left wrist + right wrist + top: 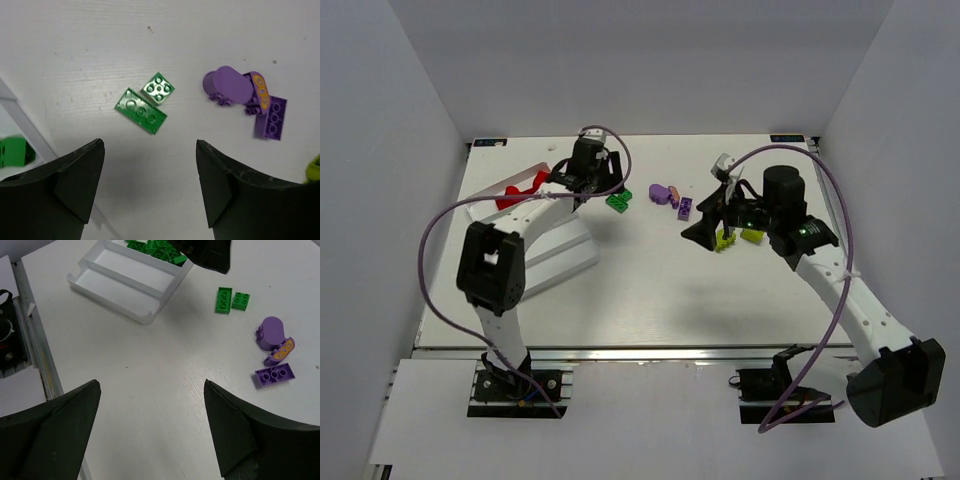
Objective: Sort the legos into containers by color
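The left gripper needs to go down toward the small square green lego next and turn until its fingers are on opposite sides of it, because that lego lies slantwise to them.
Two green legos, a flat long one (140, 110) and a small square one (158, 88), lie on the table just beyond my left gripper (150, 150), which is open and holds nothing. They also show from above as green legos (618, 200). To their right lie three purple legos: a rounded one (227, 86), one with orange marks (260, 90) and a studded brick (271, 117). My right gripper (152, 390) hangs open and empty over bare table, near yellow-green legos (725, 240). The white tray (130, 287) holds green legos (157, 250) and red legos (520, 190).
The tray (560, 250) sits at the left of the table under my left arm. A metal rail (37, 355) runs along the table's near edge. White walls close in the table on three sides.
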Motion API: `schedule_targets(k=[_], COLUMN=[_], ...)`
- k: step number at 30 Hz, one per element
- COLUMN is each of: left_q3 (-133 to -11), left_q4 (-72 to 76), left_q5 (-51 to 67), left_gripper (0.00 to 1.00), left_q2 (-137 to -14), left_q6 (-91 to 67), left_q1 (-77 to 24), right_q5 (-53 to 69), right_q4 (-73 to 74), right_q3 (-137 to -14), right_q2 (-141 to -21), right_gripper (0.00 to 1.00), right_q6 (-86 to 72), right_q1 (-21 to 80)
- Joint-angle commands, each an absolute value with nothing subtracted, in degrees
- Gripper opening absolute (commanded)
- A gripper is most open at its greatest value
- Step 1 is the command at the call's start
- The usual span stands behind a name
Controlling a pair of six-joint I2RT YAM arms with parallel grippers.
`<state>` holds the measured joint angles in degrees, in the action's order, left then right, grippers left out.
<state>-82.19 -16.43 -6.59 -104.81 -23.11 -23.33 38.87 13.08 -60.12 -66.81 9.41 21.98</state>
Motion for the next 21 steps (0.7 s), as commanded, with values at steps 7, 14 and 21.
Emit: schedule_targets(k=[7, 14, 21], left_q3=[-95.2, -99.8, -104.8], left_q4=[-15.8, -13.9, -13.3], left_q5=[-2.5, -0.1, -2.8], left_gripper=[0.87, 0.85, 0.82], left_q2=[-118.5, -124.1, -129.8], left_q6=[-4.5, 4.5, 8.2], left_q1=[-24.6, -25.1, -25.6], right_q5=[54.8, 54.4, 53.9], right_q4=[12.6, 12.2, 11.3], right_q3=[-57.9, -57.0, -56.5], right_q2=[-57.0, -56.9, -56.8], right_gripper=[0.55, 0.38, 0.4], right_q6=[17.9, 18.9, 18.6], right_q1=[20.8, 20.8, 20.9])
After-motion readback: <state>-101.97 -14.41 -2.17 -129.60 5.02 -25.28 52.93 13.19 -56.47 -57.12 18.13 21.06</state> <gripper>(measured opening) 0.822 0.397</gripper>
